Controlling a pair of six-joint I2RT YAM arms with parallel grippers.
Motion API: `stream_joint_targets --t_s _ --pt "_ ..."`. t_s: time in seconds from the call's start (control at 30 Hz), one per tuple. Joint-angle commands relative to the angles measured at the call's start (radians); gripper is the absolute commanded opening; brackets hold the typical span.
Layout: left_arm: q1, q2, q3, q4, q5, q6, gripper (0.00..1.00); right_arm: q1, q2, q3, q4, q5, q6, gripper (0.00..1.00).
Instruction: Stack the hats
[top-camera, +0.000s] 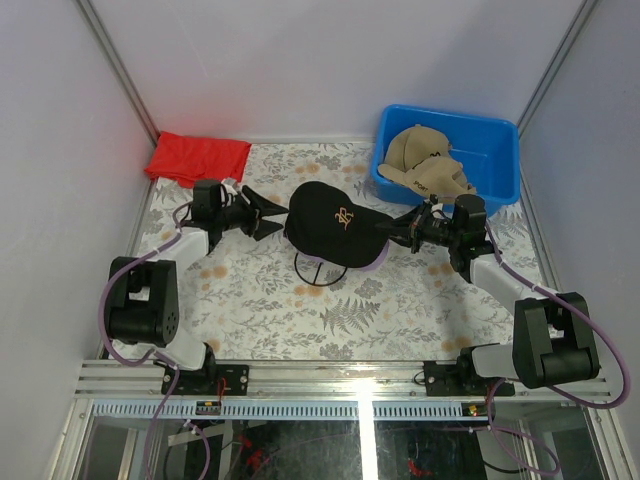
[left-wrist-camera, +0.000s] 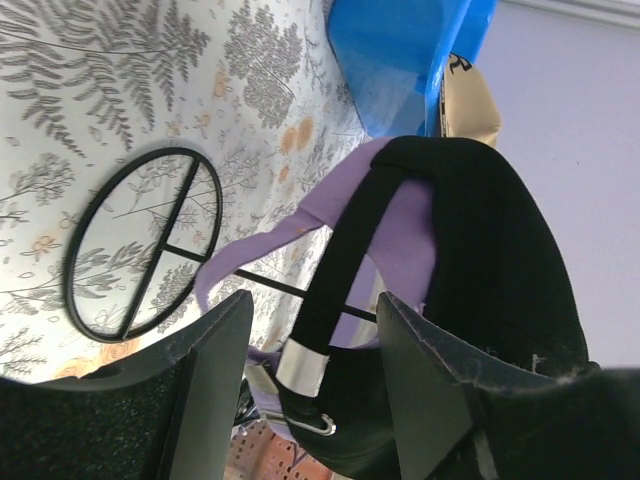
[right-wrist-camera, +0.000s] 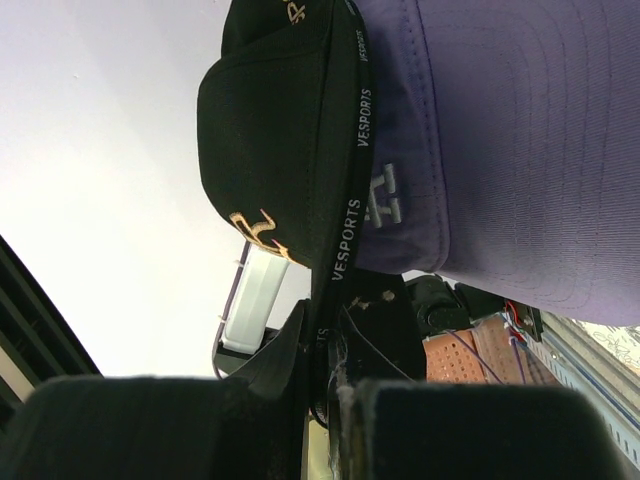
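I need to tilt my right gripper downward next, lay the black cap's brim over the purple cap's brim (right-wrist-camera: 535, 150) and let go, because the purple one still sticks out under the black one.
The black cap (top-camera: 328, 220) sits over the lavender-purple cap (top-camera: 376, 261) on top of the black wire stand (top-camera: 318, 272) at the table's middle. My right gripper (top-camera: 401, 232) is shut on the black cap's brim (right-wrist-camera: 340, 250), with the purple cap (right-wrist-camera: 510, 140) just beneath it. My left gripper (top-camera: 263, 214) is open at the cap's back. In the left wrist view the black back strap (left-wrist-camera: 345, 260) hangs between the spread fingers (left-wrist-camera: 210, 370), untouched, with the purple cap (left-wrist-camera: 405, 235) inside. Two tan caps (top-camera: 428, 162) lie in the blue bin (top-camera: 500, 150).
A flat red folded cloth (top-camera: 198, 157) lies at the back left corner. The stand's round wire base (left-wrist-camera: 145, 245) rests on the fern-patterned table cover. The blue bin (left-wrist-camera: 400, 50) stands at the back right, close behind my right arm. Walls enclose the table.
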Motion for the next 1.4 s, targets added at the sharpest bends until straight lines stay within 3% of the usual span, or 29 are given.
stream_joint_targets --t_s 0.0,0.4,0.67,0.8,0.93,1.0,1.13,1.37 --pt "-0.031 0.014 0.048 0.049 0.017 -0.024 0.53 -0.008 -0.022 0.045 -0.037 -0.005 -0.028 0.0" --pt "-0.056 0.027 0.027 0.012 0.012 0.007 0.51 -0.007 -0.01 0.054 -0.038 -0.003 -0.027 0.0" --pt "-0.078 0.045 0.057 0.043 -0.016 -0.034 0.36 -0.008 -0.007 0.053 -0.042 -0.004 -0.03 0.0" --pt "-0.103 0.061 0.057 0.079 -0.003 -0.061 0.42 -0.007 -0.015 0.037 -0.041 0.0 -0.029 0.0" --pt "-0.119 0.064 0.043 0.099 0.005 -0.07 0.41 -0.007 -0.017 0.025 -0.031 0.002 -0.025 0.0" --pt "-0.119 0.063 0.03 0.119 0.011 -0.081 0.32 -0.007 -0.017 0.023 -0.029 0.004 -0.025 0.0" --pt "-0.119 0.052 0.008 0.138 -0.005 -0.094 0.02 -0.008 -0.016 0.015 -0.025 0.004 -0.025 0.0" --pt "-0.07 0.014 -0.01 0.022 -0.023 0.01 0.0 -0.009 -0.018 -0.01 -0.026 0.006 -0.037 0.0"
